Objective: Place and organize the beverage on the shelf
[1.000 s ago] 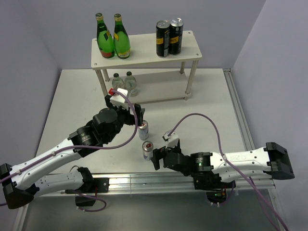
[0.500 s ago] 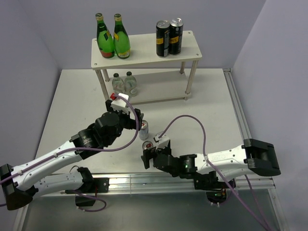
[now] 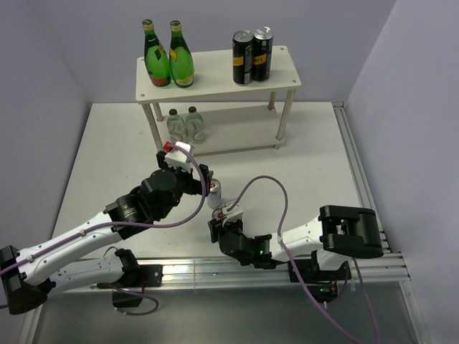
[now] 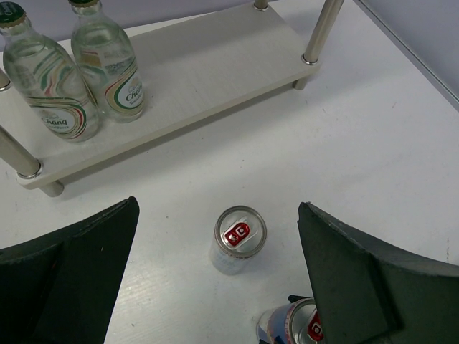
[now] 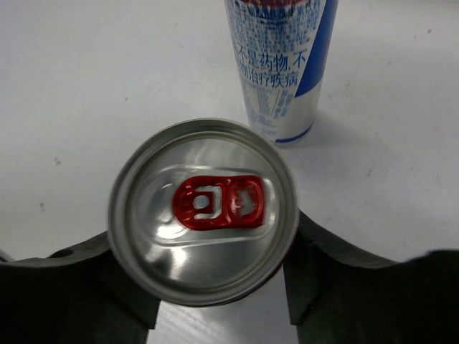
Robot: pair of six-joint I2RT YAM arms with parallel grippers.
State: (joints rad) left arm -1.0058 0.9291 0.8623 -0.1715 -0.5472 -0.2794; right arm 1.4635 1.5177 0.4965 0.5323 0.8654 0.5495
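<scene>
My right gripper should next lift the nearer silver can outward onto the lower board's empty end (image 3: 254,131) and let go of it there, because that end lies outward, under the black cans.
Two slim silver cans stand on the table in front of the shelf (image 3: 215,77). My right gripper (image 3: 219,223) is shut on the nearer silver can (image 5: 204,229), its fingers (image 5: 337,272) pressed against both sides below the rim. The other silver can (image 4: 239,236) stands free just beyond it, upright. My left gripper (image 4: 219,279) hangs open above that free can, fingers (image 4: 373,279) wide apart and touching nothing. Two black cans (image 3: 251,56) stand on the top board. On the lower board (image 4: 208,64) stand two clear bottles (image 4: 50,100).
Two tall green bottles (image 3: 168,61) stand at the left of the shelf's top board. The shelf's legs (image 4: 319,32) rest on the white table (image 3: 315,165). A metal rail (image 3: 358,172) runs along the table's right edge.
My right gripper has swung left to the nearer silver can and closed on it. The left gripper has edged slightly back over the other can and stays open.
</scene>
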